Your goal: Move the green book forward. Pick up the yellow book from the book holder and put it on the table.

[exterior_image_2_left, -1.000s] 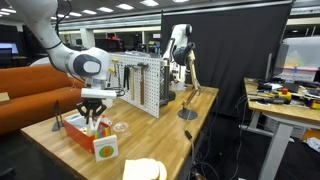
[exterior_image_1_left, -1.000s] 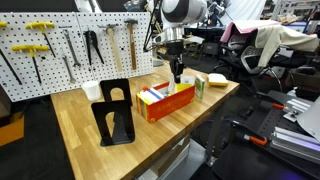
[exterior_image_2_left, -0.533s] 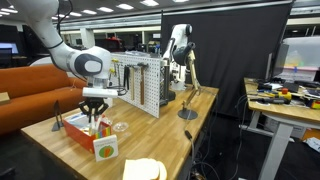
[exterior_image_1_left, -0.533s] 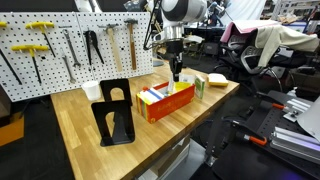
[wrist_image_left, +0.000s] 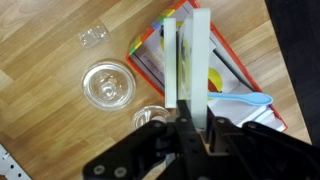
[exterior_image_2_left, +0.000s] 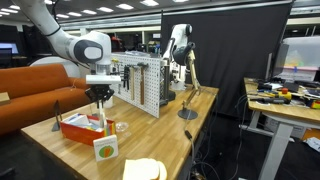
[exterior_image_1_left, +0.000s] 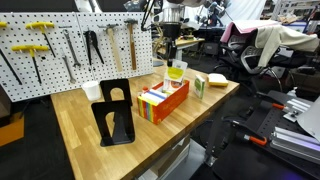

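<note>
I will next move my gripper to the left in the wrist view and lower the yellow book onto the tabletop [wrist_image_left: 117,49] beside the glass bowl, because bare wood shows there.
My gripper [exterior_image_1_left: 174,63] hangs above the book holder [exterior_image_1_left: 165,100], shut on the yellow book [exterior_image_1_left: 177,71], which is lifted clear of the box. In the wrist view the yellow book [wrist_image_left: 188,55] shows edge-on between my fingers, over the orange book holder [wrist_image_left: 228,72] with its striped end. The green book [exterior_image_1_left: 200,86] stands upright on the table [exterior_image_1_left: 75,125] just past the holder's far end. In an exterior view the gripper [exterior_image_2_left: 100,101] holds the book above the book holder [exterior_image_2_left: 80,128].
A black bent-metal bookend [exterior_image_1_left: 117,120] stands near the table's front. A pegboard with tools [exterior_image_1_left: 60,45] lines the back. A glass bowl [wrist_image_left: 107,84] and a small clear piece [wrist_image_left: 93,37] lie beside the holder. A blue spoon [wrist_image_left: 245,100] lies in the holder. A yellow pad [exterior_image_1_left: 215,80] sits beyond the green book.
The gripper has risen straight up out of the book holder, carrying the yellow book with it. The jaws stayed shut on the book.
</note>
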{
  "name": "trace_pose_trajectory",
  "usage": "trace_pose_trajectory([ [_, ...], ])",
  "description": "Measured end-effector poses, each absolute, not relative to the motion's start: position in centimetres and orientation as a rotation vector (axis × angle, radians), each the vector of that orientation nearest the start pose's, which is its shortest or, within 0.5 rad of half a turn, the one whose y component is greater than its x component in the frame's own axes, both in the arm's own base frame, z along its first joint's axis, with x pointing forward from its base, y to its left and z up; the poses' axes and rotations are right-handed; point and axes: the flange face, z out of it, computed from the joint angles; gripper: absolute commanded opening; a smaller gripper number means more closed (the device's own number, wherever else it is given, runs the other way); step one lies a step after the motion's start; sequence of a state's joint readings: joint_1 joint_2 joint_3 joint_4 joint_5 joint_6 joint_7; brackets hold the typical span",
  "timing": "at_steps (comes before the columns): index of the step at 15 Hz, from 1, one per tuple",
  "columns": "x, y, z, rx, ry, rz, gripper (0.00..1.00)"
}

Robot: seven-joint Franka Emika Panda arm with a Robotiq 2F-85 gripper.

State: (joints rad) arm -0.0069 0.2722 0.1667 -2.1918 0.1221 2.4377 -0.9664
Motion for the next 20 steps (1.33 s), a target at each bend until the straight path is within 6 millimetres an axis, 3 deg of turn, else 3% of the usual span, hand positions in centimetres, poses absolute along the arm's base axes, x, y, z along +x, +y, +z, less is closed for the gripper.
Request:
trace_pose_trajectory([
  [8, 54.3, 5.2, 33.3, -2.833, -1.299, -0.266, 0.04],
  [11, 54.1, 3.0, 34.8, -2.941, -1.214, -0.316, 0.04],
  [16, 54.7, 0.9, 33.6, -3.119, -0.957, -0.332, 0.04],
  [20, 56.3, 1.8, 29.2, -3.154, -0.845, -0.24, 0.04],
])
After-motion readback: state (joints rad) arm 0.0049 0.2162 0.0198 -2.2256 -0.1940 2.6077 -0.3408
